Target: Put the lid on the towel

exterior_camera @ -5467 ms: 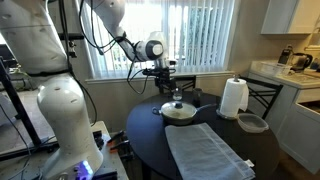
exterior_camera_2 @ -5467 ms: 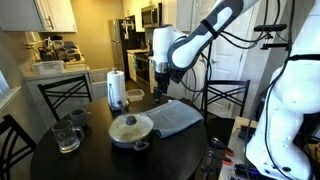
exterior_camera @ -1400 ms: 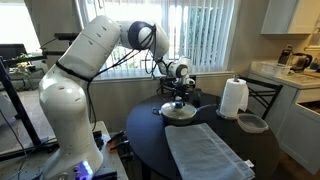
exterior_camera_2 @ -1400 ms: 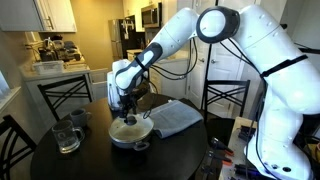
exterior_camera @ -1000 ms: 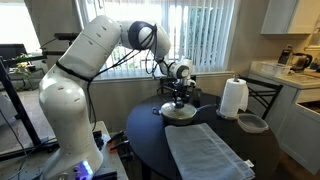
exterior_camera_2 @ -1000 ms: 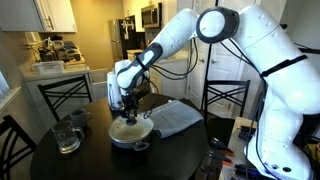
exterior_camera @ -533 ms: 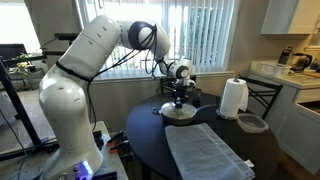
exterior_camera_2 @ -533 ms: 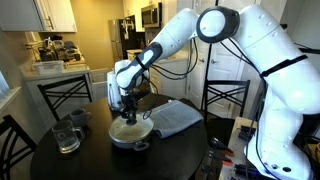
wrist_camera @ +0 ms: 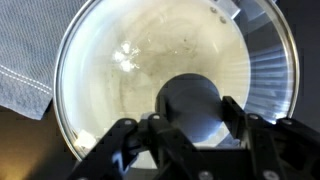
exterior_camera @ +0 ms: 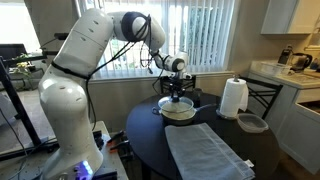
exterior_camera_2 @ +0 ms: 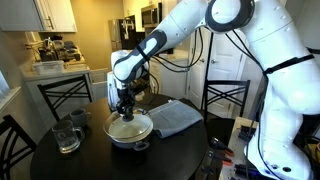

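The grey-blue towel is at the upper left in the wrist view, so my gripper should next carry the lid off the pot [exterior_camera: 180, 113], down onto the towel.
The lid [wrist_camera: 140, 60], clear glass with a metal rim, fills the wrist view. Its dark knob [wrist_camera: 190, 103] sits between my fingers [wrist_camera: 236, 116], and my gripper [wrist_camera: 193, 112] is shut on it. In both exterior views the gripper [exterior_camera: 178, 92] [exterior_camera_2: 125, 107] points straight down and holds the lid [exterior_camera: 177, 101] just above the shallow light pot [exterior_camera: 180, 113] [exterior_camera_2: 131, 132]. The grey-blue towel [exterior_camera: 205, 150] [exterior_camera_2: 176, 117] lies flat on the table beside the pot. A corner of the towel [wrist_camera: 22, 60] shows at the left edge of the wrist view.
On the round dark table [exterior_camera: 145, 142] [exterior_camera_2: 100, 160] stand a white paper towel roll [exterior_camera: 233, 97] [exterior_camera_2: 117, 87], a small dark mug [exterior_camera: 252, 123] [exterior_camera_2: 134, 96] and a glass mug [exterior_camera_2: 66, 135]. Black chairs [exterior_camera_2: 60, 95] ring the table.
The jaws closed on the lid's knob. The arm then rose, and the lid has come up a little from the pot.
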Motion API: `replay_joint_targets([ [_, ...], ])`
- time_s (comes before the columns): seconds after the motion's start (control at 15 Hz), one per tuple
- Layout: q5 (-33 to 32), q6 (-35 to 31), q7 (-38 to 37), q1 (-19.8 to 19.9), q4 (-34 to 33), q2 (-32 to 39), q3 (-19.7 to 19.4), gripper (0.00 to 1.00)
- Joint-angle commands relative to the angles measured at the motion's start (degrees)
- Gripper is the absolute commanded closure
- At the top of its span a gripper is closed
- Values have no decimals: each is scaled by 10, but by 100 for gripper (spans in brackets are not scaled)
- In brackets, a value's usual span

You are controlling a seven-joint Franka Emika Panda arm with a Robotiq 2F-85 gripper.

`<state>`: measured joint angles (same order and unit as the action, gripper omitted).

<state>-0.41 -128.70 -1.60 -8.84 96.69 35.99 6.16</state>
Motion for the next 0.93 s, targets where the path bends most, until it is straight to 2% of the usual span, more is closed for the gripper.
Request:
replay_joint_targets([
  [0.0, -3, 15, -16, -15, 58, -95, 2, 68],
  [0.2, 6, 24, -24, -11, 76, -130, -1, 68],
  [0.4, 7, 19, -41, 8, 113, -167, -21, 68],
  [0.87, 42, -21, -42, 93, 255, -262, -79, 68],
])
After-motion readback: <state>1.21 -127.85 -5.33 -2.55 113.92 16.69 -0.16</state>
